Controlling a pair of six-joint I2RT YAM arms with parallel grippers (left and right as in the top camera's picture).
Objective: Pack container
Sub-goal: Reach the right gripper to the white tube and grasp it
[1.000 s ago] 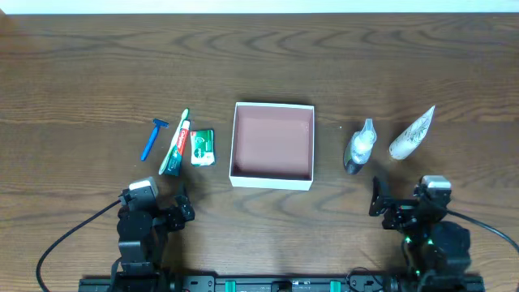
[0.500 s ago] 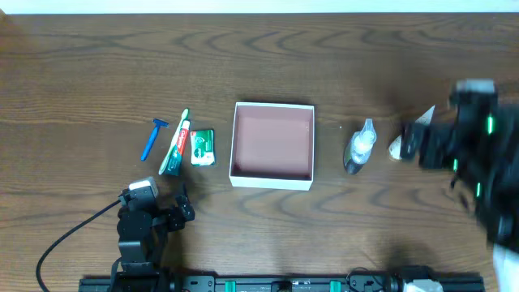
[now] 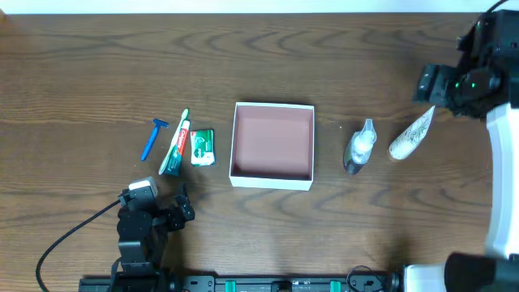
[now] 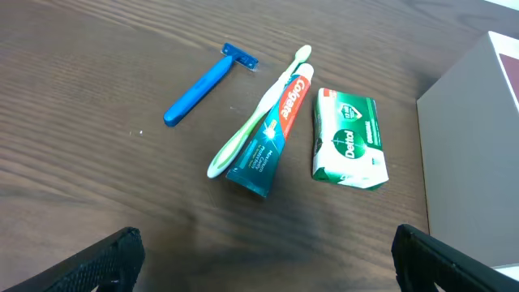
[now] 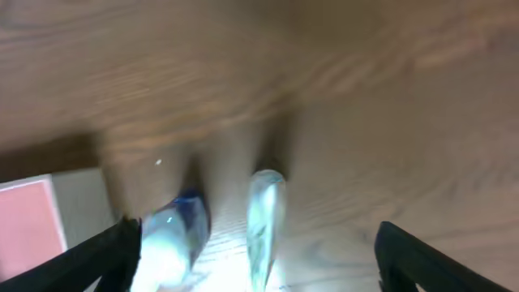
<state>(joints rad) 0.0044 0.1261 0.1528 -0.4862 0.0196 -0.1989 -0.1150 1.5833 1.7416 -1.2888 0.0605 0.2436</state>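
The white tube's narrow top end (image 3: 427, 114) points toward my open fingers, so my right gripper will next go down onto that end.
The container (image 3: 272, 182), a shallow white-walled box with a reddish-brown floor, stands empty at the table's middle. To its left lie a blue razor (image 3: 152, 139), a toothbrush (image 3: 180, 128), a toothpaste tube (image 3: 176, 152) and a green soap (image 3: 203, 147). To its right lie a clear bottle (image 3: 360, 147) and a white tube (image 3: 412, 134). My left gripper (image 3: 180, 209) is open and low, just in front of the toothpaste (image 4: 272, 138) and the soap (image 4: 349, 138). My right gripper (image 3: 430, 88) is open, above the white tube's far end. Its blurred view shows the white tube (image 5: 264, 219) and the bottle (image 5: 170, 235) between its fingers (image 5: 259, 268).
The razor (image 4: 203, 85) and the toothbrush (image 4: 259, 113) lie farther from my left gripper (image 4: 263, 264). The container's wall (image 4: 474, 138) rises at its right. A container corner (image 5: 32, 227) shows at the left of the right wrist view. The right arm's white body (image 3: 503, 170) runs along the table's right edge.
My right arm has swung from the near right of the table up and away to the far right, over the white tube. The left arm and all objects have not moved.
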